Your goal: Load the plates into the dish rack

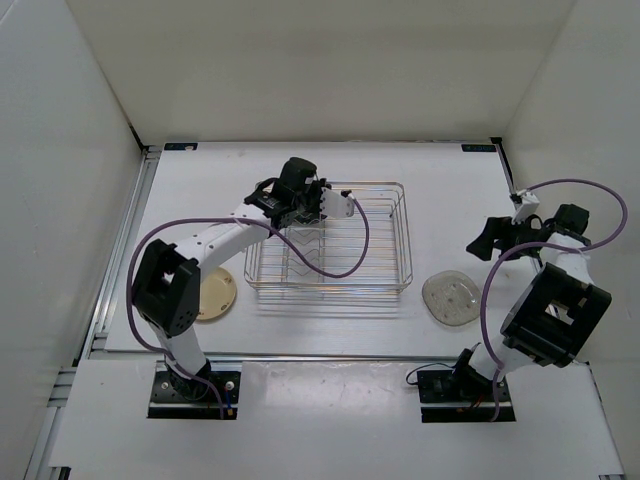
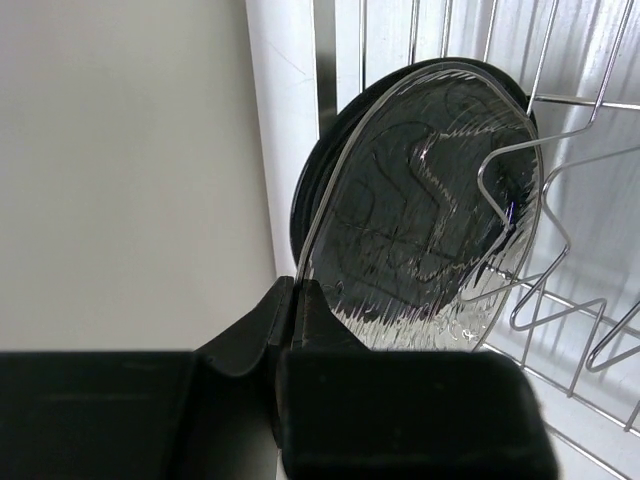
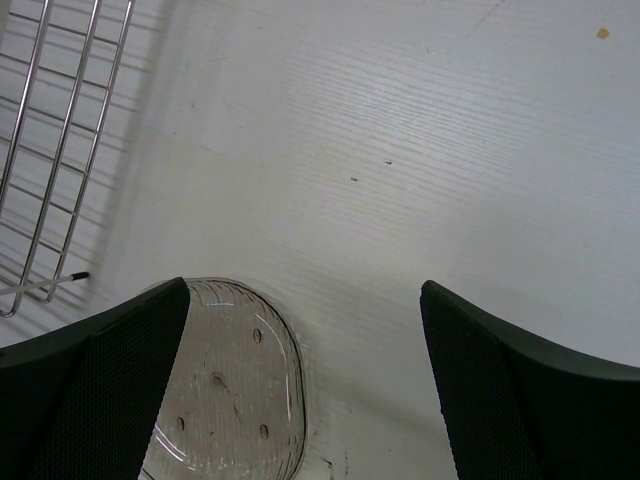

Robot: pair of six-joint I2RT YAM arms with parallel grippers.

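Note:
The translucent plate already stands upright among the rack's wires; next my left gripper lowers it slightly deeper and releases its rim.
The silver wire dish rack [image 1: 385, 262] sits mid-table. My left gripper [image 1: 303, 220] is at its left end, shut on the upper rim of a translucent plate [image 2: 430, 200] that stands upright among the prongs [image 2: 585, 140]. The glossy black plate [image 2: 308, 190] stands right behind it, in the rack. My left gripper shows at the plate's rim in the left wrist view [image 2: 292, 300]. The cream-yellow plate [image 1: 214, 294] lies flat left of the rack. The second translucent plate [image 1: 449, 298] lies flat right of the rack. My right gripper [image 1: 484, 240] is open and empty, above and beyond that plate [image 3: 225, 395].
The rack's right corner [image 3: 45, 150] shows at the left of the right wrist view. White walls enclose the table on three sides. A metal rail [image 1: 120, 250] runs along the left edge. Purple cables loop from both arms.

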